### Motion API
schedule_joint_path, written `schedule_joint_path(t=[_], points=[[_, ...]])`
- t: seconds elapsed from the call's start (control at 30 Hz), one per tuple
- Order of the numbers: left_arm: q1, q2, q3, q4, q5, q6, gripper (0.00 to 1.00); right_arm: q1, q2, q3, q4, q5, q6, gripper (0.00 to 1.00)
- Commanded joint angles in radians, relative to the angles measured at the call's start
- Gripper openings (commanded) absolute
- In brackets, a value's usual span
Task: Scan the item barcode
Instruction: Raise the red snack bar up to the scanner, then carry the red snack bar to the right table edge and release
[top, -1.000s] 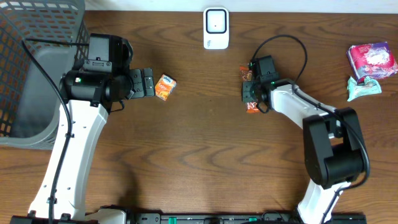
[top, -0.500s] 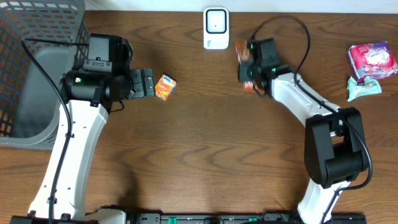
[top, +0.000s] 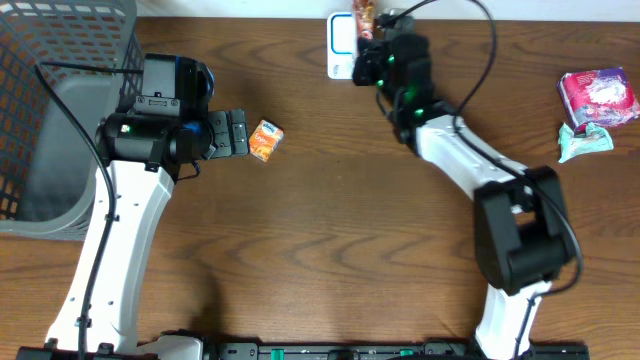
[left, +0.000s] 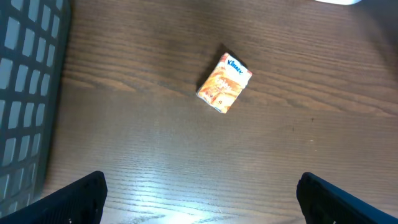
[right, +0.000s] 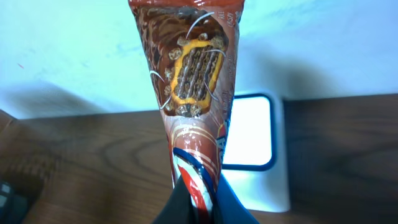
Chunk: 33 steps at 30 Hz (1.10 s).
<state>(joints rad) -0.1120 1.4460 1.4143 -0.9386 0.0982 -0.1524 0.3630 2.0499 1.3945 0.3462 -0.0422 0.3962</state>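
Observation:
My right gripper will next pass over the scanner, and then it will swing back and down to the empty wood at the near side of the pale green packet.
My right gripper (top: 368, 52) is shut on a brown snack bar wrapper (right: 194, 81) and holds it up over the white barcode scanner (top: 343, 45) at the table's far edge. In the right wrist view the wrapper (right: 194, 81) stands between the pinched fingers, with the scanner's bright window (right: 249, 134) just behind it. From above the wrapper (top: 364, 16) pokes past the scanner's right side. My left gripper (top: 236, 132) is open above bare wood. A small orange tissue pack (top: 265, 140) lies just to its right, and sits ahead of the fingers in the left wrist view (left: 224, 82).
A grey plastic basket (top: 45, 110) fills the far left. At the right edge lie a pink packet (top: 598, 97) and a pale green packet (top: 584, 142). A black cable (top: 470, 60) loops over the right arm.
My right gripper closed on the snack bar, lifted it off the table and carried it up and left to the scanner. The left arm stayed still.

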Motion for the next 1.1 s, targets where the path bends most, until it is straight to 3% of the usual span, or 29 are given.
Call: schedule_joint_path(t=[0.0, 0.2, 0.4, 0.57, 0.83, 1.07], points=[[0.004, 0.004, 0.001, -0.003, -0.005, 0.01, 0.98, 0.016, 0.09, 0.018, 0.045, 0.071, 0.083, 0.01], [0.004, 0.004, 0.001, -0.003, -0.005, 0.01, 0.98, 0.01, 0.196, 0.132, 0.032, 0.066, 0.108, 0.01], [0.004, 0.004, 0.001, -0.003, -0.005, 0.01, 0.98, -0.002, 0.196, 0.288, -0.157, 0.076, -0.012, 0.01], [0.004, 0.004, 0.001, -0.003, -0.005, 0.01, 0.98, -0.059, 0.14, 0.417, -0.434, 0.205, -0.012, 0.01], [0.004, 0.004, 0.001, -0.003, -0.005, 0.01, 0.98, -0.301, -0.005, 0.462, -0.965, 0.594, 0.04, 0.01], [0.004, 0.004, 0.001, -0.003, -0.005, 0.01, 0.98, -0.619, -0.011, 0.457, -1.245, 0.561, 0.188, 0.01]])
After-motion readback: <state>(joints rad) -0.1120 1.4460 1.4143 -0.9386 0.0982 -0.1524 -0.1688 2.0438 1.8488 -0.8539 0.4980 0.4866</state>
